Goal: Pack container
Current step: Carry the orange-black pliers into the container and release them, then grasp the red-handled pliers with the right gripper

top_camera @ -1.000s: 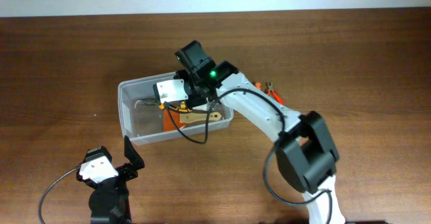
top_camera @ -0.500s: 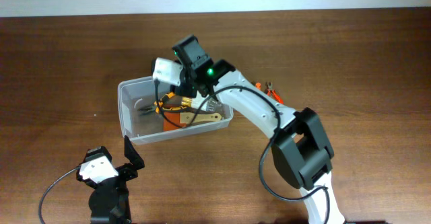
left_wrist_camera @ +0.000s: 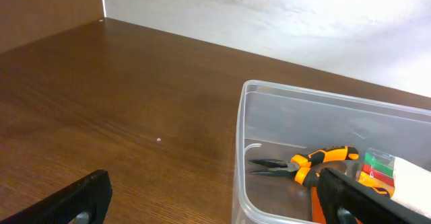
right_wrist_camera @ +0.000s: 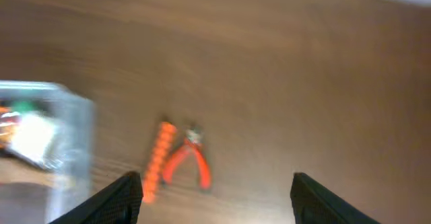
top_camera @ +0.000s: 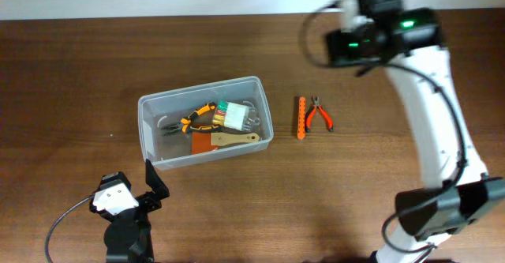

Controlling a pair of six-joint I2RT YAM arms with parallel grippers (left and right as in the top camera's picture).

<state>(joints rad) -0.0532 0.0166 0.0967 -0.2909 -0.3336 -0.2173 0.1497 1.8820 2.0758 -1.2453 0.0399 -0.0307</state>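
Bare table is on either side of the pliers' handle farther from the orange stick tool. I will move my right gripper down toward the small red pliers and onto that handle next.
The container (top_camera: 143, 129), a large clear bin, stands left of centre on the wooden table. Inside lie orange-and-black pliers (top_camera: 197, 117), a small clear box with colourful contents (top_camera: 234, 114) and a wooden-handled scraper (top_camera: 229, 140). To its right on the table lie an orange stick tool (top_camera: 301, 118) and small red pliers (top_camera: 319, 114). My right gripper (right_wrist_camera: 219, 200) is open and empty, high over the table, with both tools (right_wrist_camera: 192, 163) below and ahead of it. My left gripper (left_wrist_camera: 212, 204) is open, short of the container's near-left corner (left_wrist_camera: 242, 183).
The right arm (top_camera: 379, 38) reaches over the far right of the table. The left arm's base (top_camera: 126, 223) sits at the front edge. A pale wall (left_wrist_camera: 269, 15) runs behind the table's far edge.
The right gripper let go of the small clear box inside the container, opened, and swung up and away to the far right. The left arm has not moved.
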